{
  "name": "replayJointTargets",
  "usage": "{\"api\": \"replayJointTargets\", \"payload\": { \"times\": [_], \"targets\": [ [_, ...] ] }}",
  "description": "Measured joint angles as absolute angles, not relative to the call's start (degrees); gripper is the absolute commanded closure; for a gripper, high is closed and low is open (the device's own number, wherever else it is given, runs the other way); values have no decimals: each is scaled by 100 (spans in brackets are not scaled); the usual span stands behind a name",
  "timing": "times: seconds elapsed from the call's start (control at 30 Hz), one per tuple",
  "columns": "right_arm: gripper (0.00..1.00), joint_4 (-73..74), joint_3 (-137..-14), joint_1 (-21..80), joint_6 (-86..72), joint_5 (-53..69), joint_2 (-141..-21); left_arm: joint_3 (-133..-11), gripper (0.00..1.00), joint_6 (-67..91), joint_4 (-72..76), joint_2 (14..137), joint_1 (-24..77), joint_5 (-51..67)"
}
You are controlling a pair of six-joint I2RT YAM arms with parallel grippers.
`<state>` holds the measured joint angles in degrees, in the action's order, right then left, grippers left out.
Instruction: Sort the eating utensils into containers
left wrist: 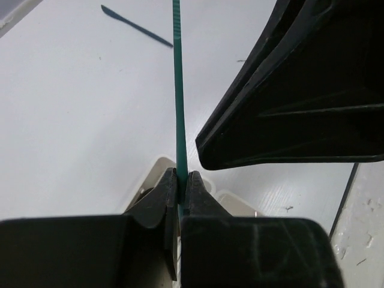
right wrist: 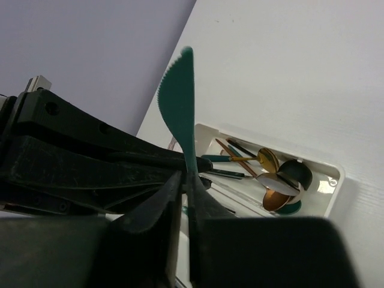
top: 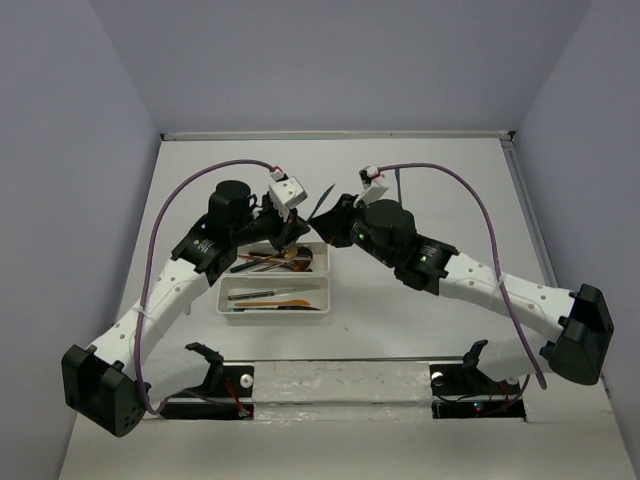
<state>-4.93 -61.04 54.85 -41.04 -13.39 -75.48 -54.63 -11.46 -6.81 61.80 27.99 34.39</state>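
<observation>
I will move my left gripper back from above the far tray next and lower the teal knife into the near tray (top: 274,298), because the other knives are there.
Both grippers meet above the far white tray (top: 318,262). My left gripper (left wrist: 181,180) is shut on a teal knife (left wrist: 178,90), seen edge-on. My right gripper (right wrist: 187,180) is shut on the same teal knife (right wrist: 179,96) at its handle, with the serrated blade pointing up. In the top view the knife (top: 322,203) stands up between the left gripper (top: 300,232) and the right gripper (top: 323,228). The far tray (right wrist: 336,174) holds several spoons (right wrist: 276,180). The near tray (top: 225,295) holds several knives (top: 270,297).
A dark blue knife (left wrist: 137,25) lies loose on the white table beyond the trays, and shows in the top view (top: 398,186). Purple cables (top: 480,215) arch over both arms. The arm bases (top: 220,385) stand at the near edge.
</observation>
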Motion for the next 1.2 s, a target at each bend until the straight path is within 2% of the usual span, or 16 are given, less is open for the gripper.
{"api": "replayJointTargets", "payload": {
  "times": [0.03, 0.07, 0.17, 0.23, 0.4, 0.57, 0.83, 1.0, 1.03, 1.17, 1.2],
  "targets": [
    [46, -434, -6112, 5485, -4097, -1352, -7548, -5463, 100, -1262, -777, 6178, 2801, 3336],
    [38, -263, -6152, 5485, -4042, -1380, -7548, -5463, 100, -1389, -884, 6178, 2801, 3234],
    [27, 386, -6298, 5483, -3964, -1555, -7533, -5422, 100, -1887, -1216, 6156, 2648, 2982],
    [24, 825, -6324, 5472, -3929, -1710, -7443, -5334, 100, -2250, -1457, 6101, 2418, 2834],
    [24, 2067, -6318, 5196, -3846, -1951, -6796, -4954, 100, -3428, -2141, 5909, 2145, 2460],
    [24, 2995, -6320, 4322, -3839, -1975, -6215, -4348, 100, -4324, -2689, 5940, 2257, 2095],
    [24, 3634, -6318, 3913, -3837, -1970, -6785, -3863, 100, -5218, -2941, 6069, 2628, 1726],
    [25, 3695, -6386, 3234, -3693, -1796, -7596, -3688, 100, -5655, -2976, 5992, 2821, 1608],
    [25, 3704, -6438, 3109, -3645, -1789, -7778, -3669, 91, -5712, -2971, 5994, 2853, 1579],
    [28, 3771, -6982, 2543, -3350, -1702, -8792, -3629, 66, -5839, -2945, 6073, 2928, 1450],
    [28, 3778, -7199, 2405, -3245, -1686, -9045, -3629, 62, -5843, -2932, 6110, 2939, 1422]
  ]
}}
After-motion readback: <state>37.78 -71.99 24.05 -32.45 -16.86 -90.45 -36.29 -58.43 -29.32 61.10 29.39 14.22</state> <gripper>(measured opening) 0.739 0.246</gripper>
